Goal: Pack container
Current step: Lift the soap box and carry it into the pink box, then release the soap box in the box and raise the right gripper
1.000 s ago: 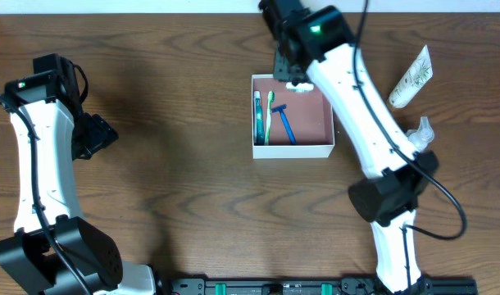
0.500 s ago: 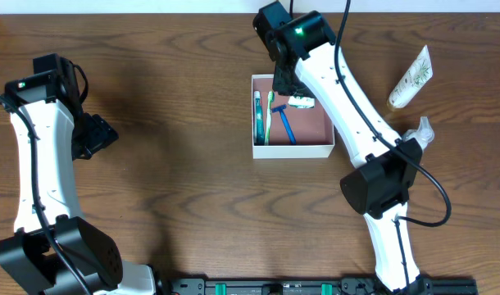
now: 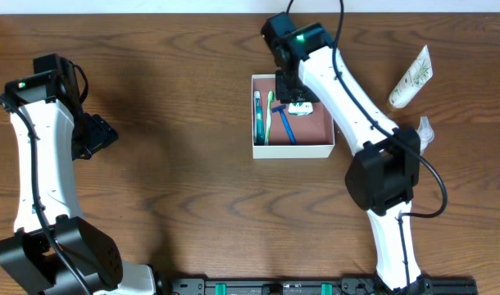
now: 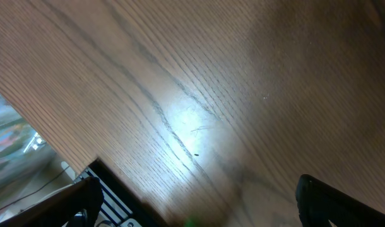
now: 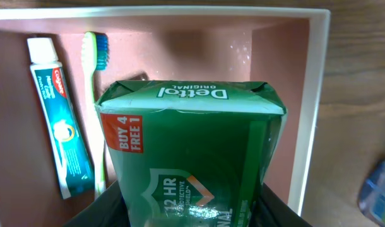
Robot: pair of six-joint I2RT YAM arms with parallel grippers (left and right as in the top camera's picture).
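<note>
I will next bring my right gripper down into the container and let go of the soap pack on the container's pink bottom (image 3: 306,125) beside the blue-handled item, as that bottom is bare below it.
The container (image 3: 293,151), a square white box with a pink inside, sits right of the table's middle. A teal toothpaste tube (image 3: 257,117), a green toothbrush (image 3: 269,119) and a blue-handled item (image 3: 286,125) lie in its left half. My right gripper (image 3: 293,92) hangs over the box's back part, shut on a green Dettol soap pack (image 5: 186,164). The right wrist view shows the pack above the pink floor, with the toothpaste tube (image 5: 57,120) and toothbrush (image 5: 96,94) left of it and the white wall (image 5: 309,94) to the right. My left gripper (image 3: 98,135) stands open and empty over bare wood at far left.
A cream patterned tube (image 3: 411,77) lies at the back right, outside the box. A clear plastic item (image 3: 422,129) sits beside the right arm's elbow. The left wrist view shows wood grain, the table's edge (image 4: 85,165) with a black rail, and some clutter beyond it.
My right gripper has lowered the soap pack almost straight down, and it now hangs over the pink inside. The left arm has not moved.
</note>
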